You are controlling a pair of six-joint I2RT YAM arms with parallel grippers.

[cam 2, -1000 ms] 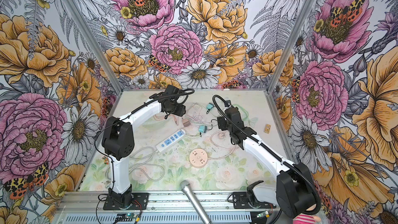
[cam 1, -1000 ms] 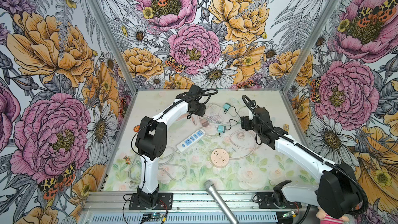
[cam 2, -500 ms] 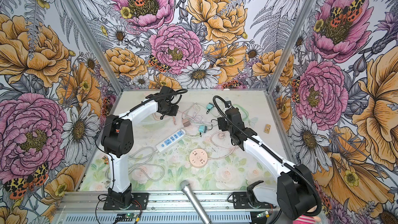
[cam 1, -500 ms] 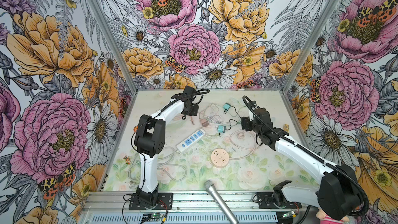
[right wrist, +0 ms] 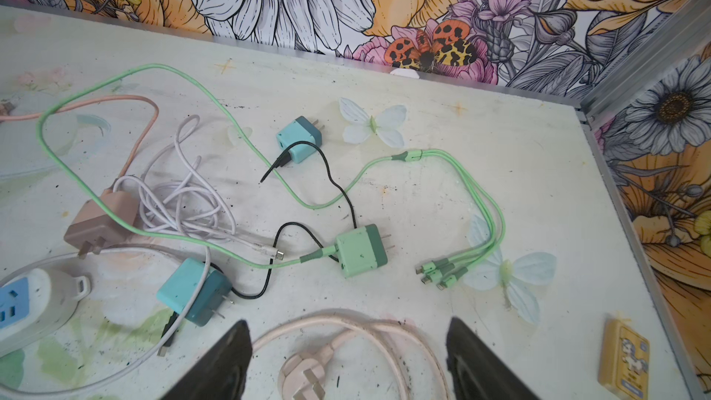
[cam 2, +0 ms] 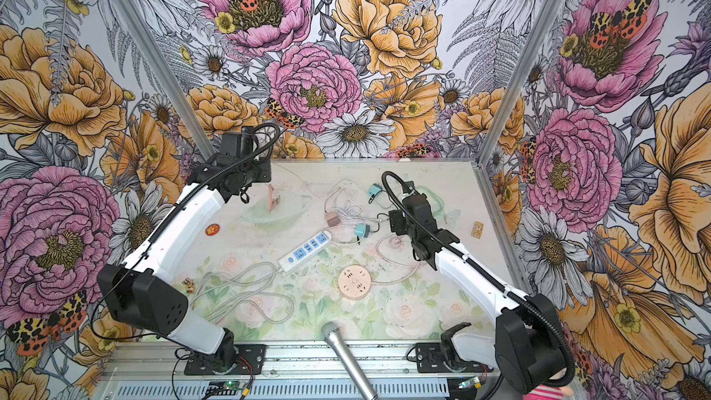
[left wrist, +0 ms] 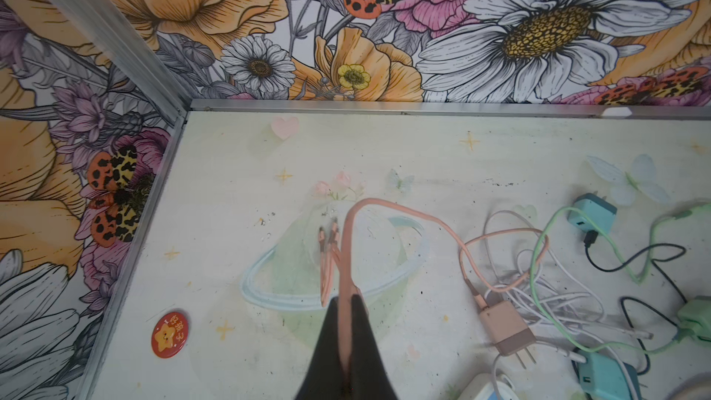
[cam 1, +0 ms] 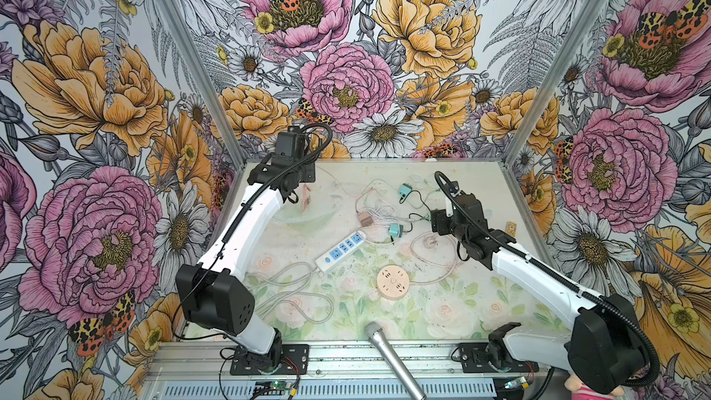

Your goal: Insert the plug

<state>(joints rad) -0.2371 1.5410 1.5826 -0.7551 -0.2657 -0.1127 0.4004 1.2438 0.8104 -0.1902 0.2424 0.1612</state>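
My left gripper moves back and down over the tabletop beside the white power strip (cam 1: pixel 340 250) next to release the thin pink charging cable, since the tabletop there is bare.
A pale pink three-prong plug (right wrist: pixel 304 379) on a thick pink cord lies prongs-up on the table (cam 1: pixel 442 302), also in both top views (cam 1: pixel 429 241) (cam 2: pixel 395 242). My right gripper (right wrist: pixel 348 325) hovers over it, open, with nothing between its fingers. A white power strip (cam 1: pixel 340 250) (cam 2: pixel 306 250) with blue sockets lies mid-table, and a round pink socket (cam 1: pixel 392 282) nearer the front. My left gripper (left wrist: pixel 344 302) is shut on a thin pink charging cable (left wrist: pixel 404 211), whose connector ends (left wrist: pixel 327 255) dangle at the back left (cam 1: pixel 306 202).
Two teal chargers (right wrist: pixel 298 140) (right wrist: pixel 192 292), a green charger (right wrist: pixel 361 255) with green cable, a brown-pink adapter (left wrist: pixel 506 330) and a white cable tangle (right wrist: pixel 184 202) crowd the back middle. A microphone (cam 1: pixel 388 355) juts in at the front. A yellow card (right wrist: pixel 625 359) lies by the right wall, a red badge (left wrist: pixel 169 334) at left.
My left gripper has shut on the thin pink cable and carried it left toward the back-left corner. The right arm has not moved.
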